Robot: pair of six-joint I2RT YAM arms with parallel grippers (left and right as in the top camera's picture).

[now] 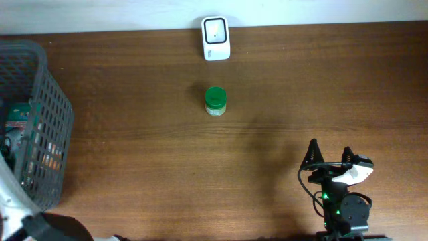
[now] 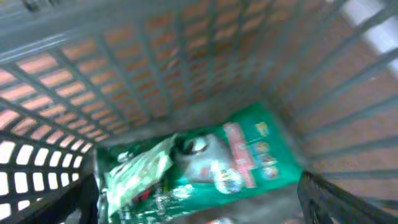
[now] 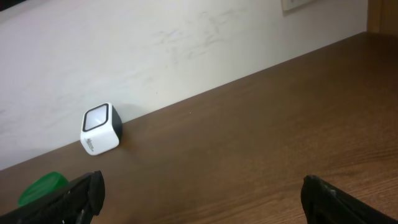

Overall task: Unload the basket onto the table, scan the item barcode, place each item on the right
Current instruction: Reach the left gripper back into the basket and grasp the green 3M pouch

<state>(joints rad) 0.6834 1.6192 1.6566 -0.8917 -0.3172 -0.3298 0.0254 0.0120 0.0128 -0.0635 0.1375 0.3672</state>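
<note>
The green packet's lower edge (image 2: 241, 191) is below my left gripper, between its open fingers in the wrist view; my left gripper should next come down there and close.
The white barcode scanner (image 1: 215, 38) stands at the table's far edge, also in the right wrist view (image 3: 99, 129). A green-lidded jar (image 1: 215, 100) stands upright in front of it, its lid (image 3: 42, 186) low at the left of the right wrist view. My left gripper (image 2: 199, 211) is open over the grey basket (image 1: 40, 114), well above a green printed packet (image 2: 211, 165) lying on the basket floor, with nothing between the fingers. My right gripper (image 1: 330, 161) is open and empty near the front right of the table, pointing toward the scanner.
The basket's lattice walls (image 2: 186, 56) stand below the left gripper on all sides. More packets (image 1: 17, 114) show through the basket's top. A pale wall (image 3: 155, 50) runs behind the table's far edge.
</note>
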